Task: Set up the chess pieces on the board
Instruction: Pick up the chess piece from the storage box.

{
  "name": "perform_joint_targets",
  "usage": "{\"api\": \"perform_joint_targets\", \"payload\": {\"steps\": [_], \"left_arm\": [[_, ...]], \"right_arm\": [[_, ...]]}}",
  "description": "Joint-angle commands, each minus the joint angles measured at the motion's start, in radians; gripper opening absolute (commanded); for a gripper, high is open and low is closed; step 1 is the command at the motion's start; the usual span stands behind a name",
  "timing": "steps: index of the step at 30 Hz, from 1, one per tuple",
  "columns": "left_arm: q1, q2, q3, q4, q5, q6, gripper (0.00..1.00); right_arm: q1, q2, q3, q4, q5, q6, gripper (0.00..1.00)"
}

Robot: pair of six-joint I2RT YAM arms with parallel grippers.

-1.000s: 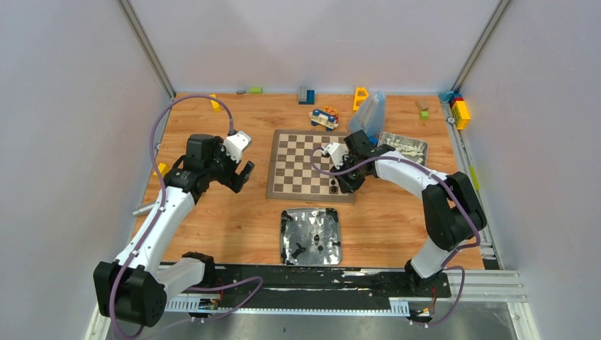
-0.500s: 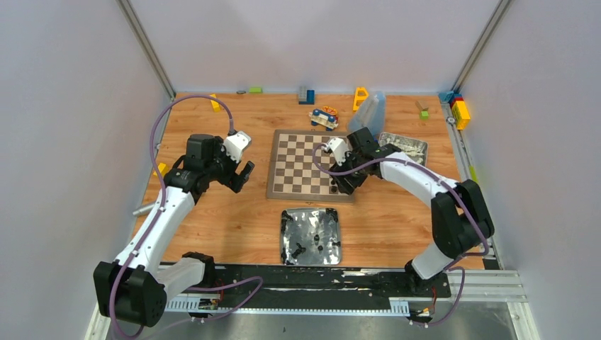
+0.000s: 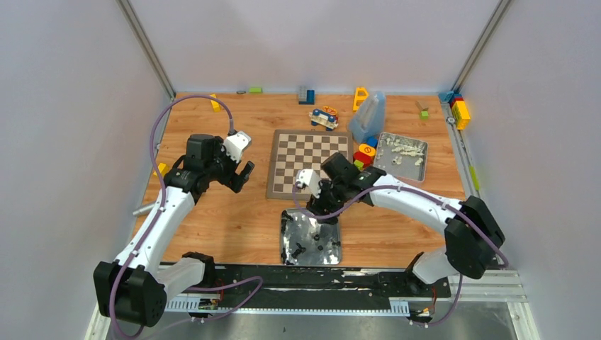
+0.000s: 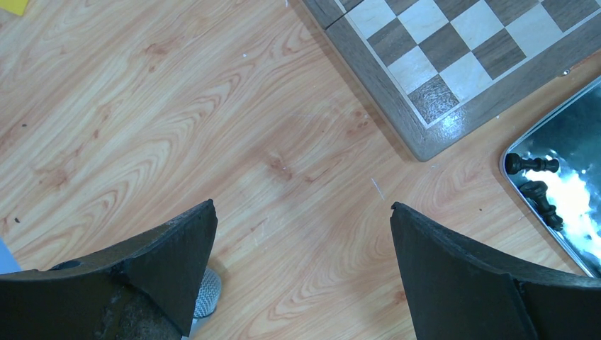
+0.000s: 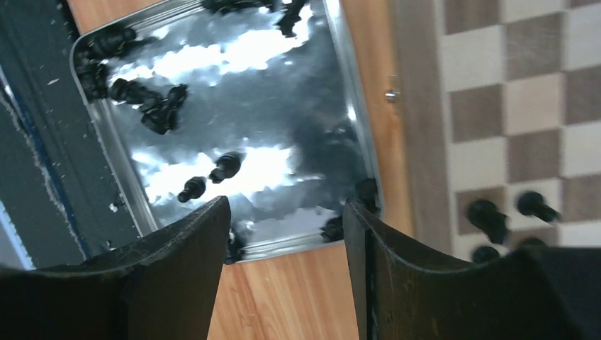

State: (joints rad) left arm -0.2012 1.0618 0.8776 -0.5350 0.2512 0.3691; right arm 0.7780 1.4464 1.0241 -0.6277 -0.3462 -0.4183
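Note:
My right gripper should next go back down over the silver tray and close on the upright black piece nearest its middle, as that piece stands clear of the toppled pair.
The board lies mid-table, and its near right corner is covered by my right arm. My right gripper hangs open over the far edge of a silver tray. In the right wrist view the open right gripper has nothing between its fingers. Below it, the tray holds several loose black chess pieces. Other chess pieces stand on the board by its edge. My left gripper hovers open over bare wood left of the board. The same open left gripper is empty in the left wrist view.
A second silver tray of white pieces sits right of the board. A translucent container and coloured blocks stand beside it. A toy car and scattered blocks line the far edge. Walls close in both sides.
My right gripper opened at the board's near right corner. It then swung toward me, to the near tray. The left arm has not moved.

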Motion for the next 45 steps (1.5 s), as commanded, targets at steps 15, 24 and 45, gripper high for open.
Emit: {"api": "perform_joint_targets", "payload": {"steps": [15, 24, 45], "left_arm": [[0.005, -0.016, 0.007, 0.022, -0.003, 0.001, 1.0], [0.005, -0.016, 0.006, 0.024, -0.001, 0.002, 1.0], [0.115, 0.013, 0.04, 0.017, 0.001, -0.067, 1.0]], "right_arm": [[0.161, 0.184, -0.034, 0.057, -0.098, -0.039, 0.53], [0.165, 0.216, -0.03, 0.06, -0.068, -0.043, 0.39], [0.078, 0.29, 0.355, -0.034, 0.019, -0.062, 0.03]]}}
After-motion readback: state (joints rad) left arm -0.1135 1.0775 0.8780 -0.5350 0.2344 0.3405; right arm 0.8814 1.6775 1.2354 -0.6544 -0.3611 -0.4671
